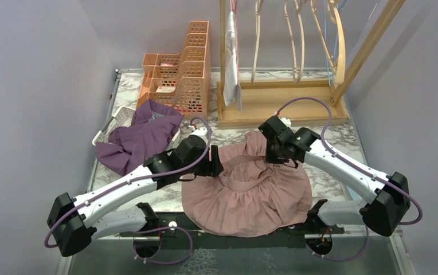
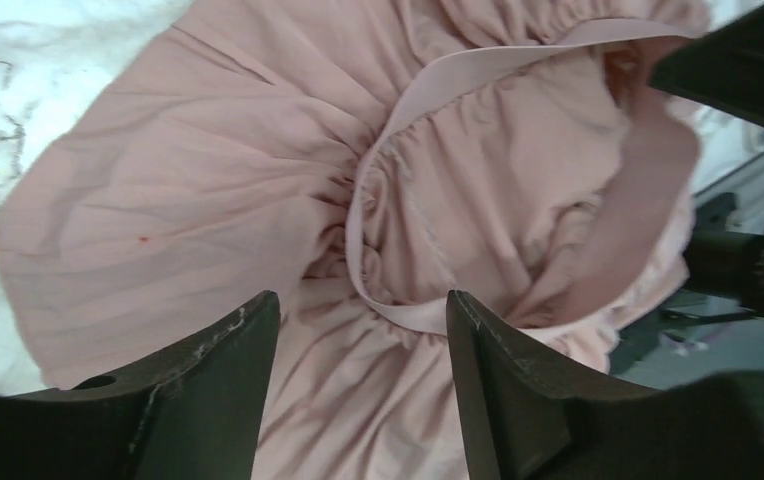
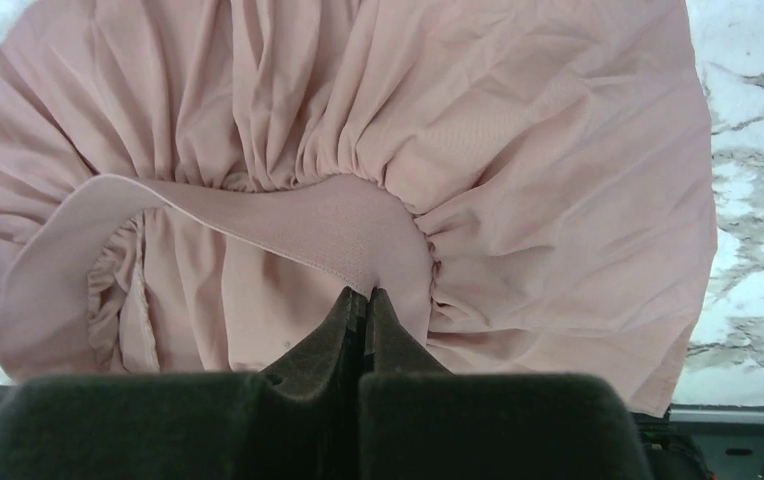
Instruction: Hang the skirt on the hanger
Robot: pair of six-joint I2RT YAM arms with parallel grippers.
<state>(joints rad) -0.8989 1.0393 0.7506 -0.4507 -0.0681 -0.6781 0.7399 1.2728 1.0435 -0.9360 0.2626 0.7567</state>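
Note:
Next, my left gripper moves down over the skirt's edge at the waistband's end opposite my right gripper and closes, since the edge curves below and between the spread fingers.
A pink gathered skirt (image 1: 251, 195) lies spread on the marble table, its waistband (image 1: 245, 156) turned up towards the back. My right gripper (image 3: 366, 292) is shut on the flat elastic waistband (image 3: 328, 225) and lifts that edge; it shows towards the skirt's back, just right of centre, in the top view (image 1: 275, 153). My left gripper (image 2: 363, 305) is open, its fingers (image 2: 238, 350) either side of the waistband loop (image 2: 408, 315) just above the gathered cloth (image 2: 208, 220); in the top view it sits at the skirt's left edge (image 1: 214, 166). Wooden hangers (image 1: 297, 34) hang on the rack (image 1: 280, 97) at the back.
A purple garment (image 1: 139, 140) lies partly in a white basket (image 1: 116, 120) at the left. Orange plastic trays (image 1: 179, 74) stand at the back left. A light garment (image 1: 231, 57) hangs on the rack's left side. The skirt's hem overhangs the table's near edge.

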